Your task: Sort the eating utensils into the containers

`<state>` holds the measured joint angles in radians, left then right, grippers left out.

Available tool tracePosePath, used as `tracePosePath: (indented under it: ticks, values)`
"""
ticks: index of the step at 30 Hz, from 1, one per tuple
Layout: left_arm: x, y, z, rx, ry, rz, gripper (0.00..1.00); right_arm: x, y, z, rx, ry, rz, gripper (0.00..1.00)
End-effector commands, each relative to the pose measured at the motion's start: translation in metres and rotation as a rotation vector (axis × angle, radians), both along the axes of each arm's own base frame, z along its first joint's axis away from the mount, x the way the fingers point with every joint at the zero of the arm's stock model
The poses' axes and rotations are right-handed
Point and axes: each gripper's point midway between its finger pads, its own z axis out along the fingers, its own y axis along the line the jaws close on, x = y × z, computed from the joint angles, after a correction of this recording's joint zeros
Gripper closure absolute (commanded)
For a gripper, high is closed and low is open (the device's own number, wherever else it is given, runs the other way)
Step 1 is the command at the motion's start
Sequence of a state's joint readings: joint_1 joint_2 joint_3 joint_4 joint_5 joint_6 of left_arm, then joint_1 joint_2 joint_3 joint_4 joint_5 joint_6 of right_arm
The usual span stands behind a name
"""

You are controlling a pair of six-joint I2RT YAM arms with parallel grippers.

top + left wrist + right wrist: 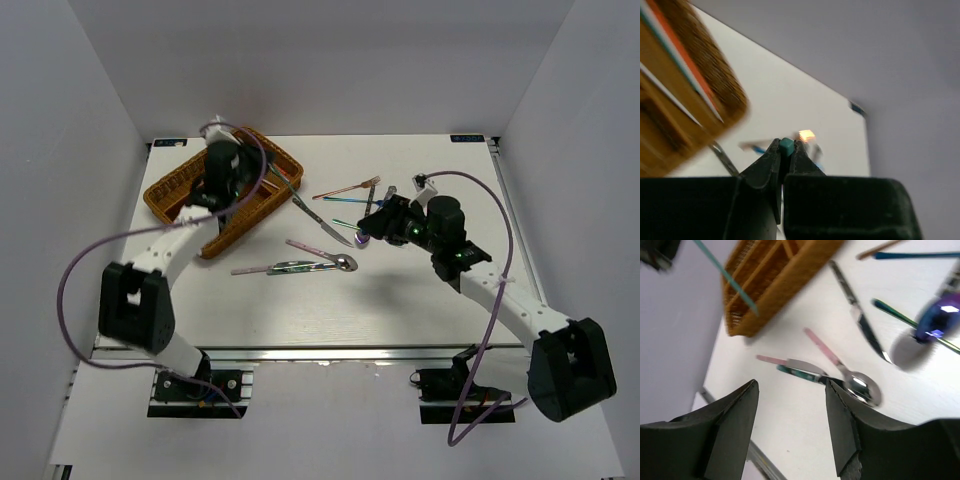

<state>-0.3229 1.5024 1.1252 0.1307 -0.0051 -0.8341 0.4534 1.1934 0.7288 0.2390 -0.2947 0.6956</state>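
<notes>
I need to tilt my right gripper outward and down toward the table, onto the purple-blue spoon's neck (954, 302), because the spoon's bowl lies on top of the green shaft.
The brown wicker tray (172, 192) stands at the table's back left; it also shows in the left wrist view (715, 85) and the right wrist view (785, 275). My left gripper (226, 172) is above the tray, shut on a thin green chopstick (786, 145) whose shaft slants over the tray's right side (725, 275). My right gripper (792, 390) is open and empty above the table, near a purple-blue spoon (937, 320). A silver knife (860, 315), a pink-handled spoon (860, 385), a green-handled utensil (800, 374) and a pink-handled one (772, 360) lie on the table.
A rose-gold fork (345, 188) and a blue fork (345, 223) lie mid-table behind the right gripper. White walls enclose the table on three sides. Blurred orange and pale strips show inside the tray in the left wrist view.
</notes>
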Motion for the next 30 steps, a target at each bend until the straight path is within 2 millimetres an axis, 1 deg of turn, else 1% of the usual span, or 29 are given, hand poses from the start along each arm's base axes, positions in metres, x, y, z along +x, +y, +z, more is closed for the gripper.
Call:
tracePosePath:
  ticks: [1, 2, 3, 4, 5, 6, 7, 8, 11, 12, 14, 15, 16, 17, 18, 19, 21, 22, 23, 24, 25, 26, 27, 28, 29, 30]
  values:
    - [0.061, 0.082, -0.047, 0.161, 0.143, 0.263, 1.00, 0.001, -0.022, 0.003, -0.053, -0.041, -0.075, 0.39]
    - [0.083, 0.089, -0.023, 0.152, 0.090, 0.297, 1.00, -0.003, -0.026, -0.004, -0.078, -0.026, -0.076, 0.39]
    - [0.100, 0.100, -0.021, 0.154, 0.077, 0.318, 1.00, -0.005, -0.028, -0.001, -0.089, -0.045, -0.072, 0.38]
    - [0.114, 0.105, -0.022, 0.172, 0.077, 0.324, 1.00, -0.008, -0.030, -0.005, -0.097, -0.044, -0.070, 0.39]
    - [0.136, 0.114, -0.055, 0.193, 0.135, 0.341, 1.00, -0.011, -0.030, -0.008, -0.103, -0.042, -0.060, 0.38]
    - [0.157, 0.116, -0.025, 0.178, 0.079, 0.342, 1.00, -0.014, -0.032, -0.008, -0.112, -0.055, -0.056, 0.38]
    - [0.169, 0.119, -0.025, 0.175, 0.076, 0.347, 0.98, -0.017, -0.034, -0.013, -0.123, -0.049, -0.054, 0.39]
    - [0.190, 0.123, -0.027, 0.178, 0.075, 0.357, 0.92, -0.020, -0.036, -0.014, -0.127, -0.051, -0.053, 0.38]
    - [0.211, 0.128, -0.037, 0.159, 0.087, 0.355, 0.79, -0.025, -0.038, -0.019, -0.146, -0.049, -0.043, 0.38]
    - [0.220, 0.126, -0.047, 0.145, 0.095, 0.351, 0.70, -0.025, -0.039, -0.019, -0.150, -0.056, -0.043, 0.38]
    - [0.225, 0.125, -0.058, 0.128, 0.100, 0.343, 0.56, -0.023, -0.041, -0.017, -0.160, -0.070, -0.049, 0.38]
    - [0.227, 0.125, -0.067, 0.101, 0.115, 0.342, 0.39, -0.022, -0.041, -0.016, -0.166, -0.074, -0.052, 0.38]
    - [0.226, 0.121, -0.073, 0.084, 0.126, 0.320, 0.33, -0.021, -0.042, -0.018, -0.182, -0.075, -0.050, 0.38]
    - [0.226, 0.120, -0.076, 0.074, 0.134, 0.315, 0.28, -0.017, -0.043, -0.014, -0.192, -0.085, -0.059, 0.38]
    - [0.223, 0.119, -0.076, 0.062, 0.142, 0.314, 0.19, -0.015, -0.044, -0.019, -0.213, -0.077, -0.060, 0.38]
    - [0.221, 0.118, -0.074, 0.059, 0.143, 0.312, 0.02, -0.012, -0.045, -0.020, -0.222, -0.076, -0.066, 0.38]
    - [0.215, 0.120, -0.066, 0.064, 0.147, 0.312, 0.02, -0.007, -0.045, -0.023, -0.240, -0.066, -0.070, 0.38]
    - [0.210, 0.122, -0.046, 0.074, 0.122, 0.322, 0.02, -0.006, -0.045, -0.025, -0.246, -0.061, -0.069, 0.38]
    - [0.203, 0.125, -0.039, 0.093, 0.130, 0.330, 0.02, -0.004, -0.044, -0.029, -0.258, -0.058, -0.064, 0.37]
    - [0.197, 0.128, -0.031, 0.119, 0.123, 0.332, 0.02, -0.002, -0.044, -0.029, -0.265, -0.062, -0.064, 0.37]
    - [0.183, 0.132, -0.003, 0.127, 0.092, 0.339, 0.02, 0.001, -0.045, -0.031, -0.279, -0.062, -0.063, 0.37]
    - [0.172, 0.138, 0.009, 0.145, 0.087, 0.363, 0.02, 0.004, -0.047, -0.042, -0.322, -0.051, -0.061, 0.37]
    - [0.161, 0.141, 0.023, 0.166, 0.073, 0.370, 0.02, 0.009, -0.047, -0.040, -0.338, -0.057, -0.062, 0.37]
    - [0.136, 0.145, 0.072, 0.160, -0.003, 0.379, 0.02, 0.012, -0.048, -0.043, -0.361, -0.055, -0.063, 0.37]
    - [0.118, 0.146, 0.063, 0.175, 0.022, 0.373, 0.02, 0.019, -0.051, -0.054, -0.401, -0.036, -0.077, 0.38]
    - [0.102, 0.146, 0.074, 0.183, 0.005, 0.364, 0.02, 0.023, -0.055, -0.055, -0.439, -0.024, -0.082, 0.38]
